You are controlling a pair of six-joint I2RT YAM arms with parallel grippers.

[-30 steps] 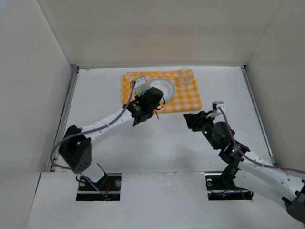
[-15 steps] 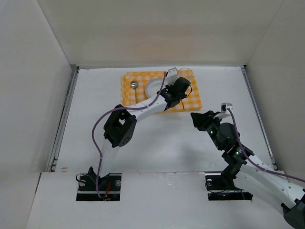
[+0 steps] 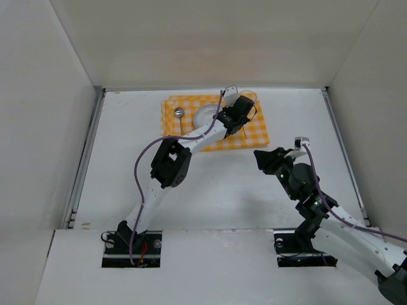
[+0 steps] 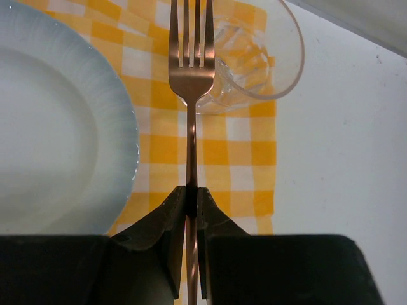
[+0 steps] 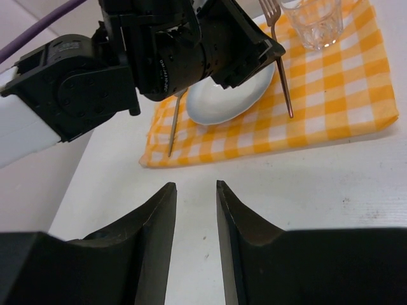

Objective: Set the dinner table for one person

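My left gripper needs to move down and slightly toward the plate [image 3: 205, 115] next. It should release the fork on the part of the cloth between plate and glass, because that part of the cloth is bare.
My left gripper [image 4: 191, 197] is shut on the handle of a copper-coloured fork [image 4: 191, 76]. The fork is held over the orange-and-white checked cloth [image 4: 241, 159], between the white plate [image 4: 57, 127] and the clear glass [image 4: 254, 57], with its tines pointing toward the glass. I cannot tell whether the fork touches the cloth. From above, the left gripper [image 3: 236, 115] hangs at the plate's [image 3: 205, 115] right side. A spoon [image 3: 180, 115] lies on the cloth left of the plate. My right gripper [image 5: 195, 185] is open and empty, high over the bare dinner table [image 5: 305, 184].
The cloth [image 3: 191, 136] lies at the back middle of the table [image 3: 127, 140]. White walls close in the left, right and back sides. The left arm's elbow [image 3: 168, 165] stands over the middle of the table, and the right gripper [image 3: 264, 157] is right of it.
My left arm has swung from the cloth's left front to the right of the plate and stretched further back. The spoon now shows on the cloth. The right gripper moved slightly rightward.
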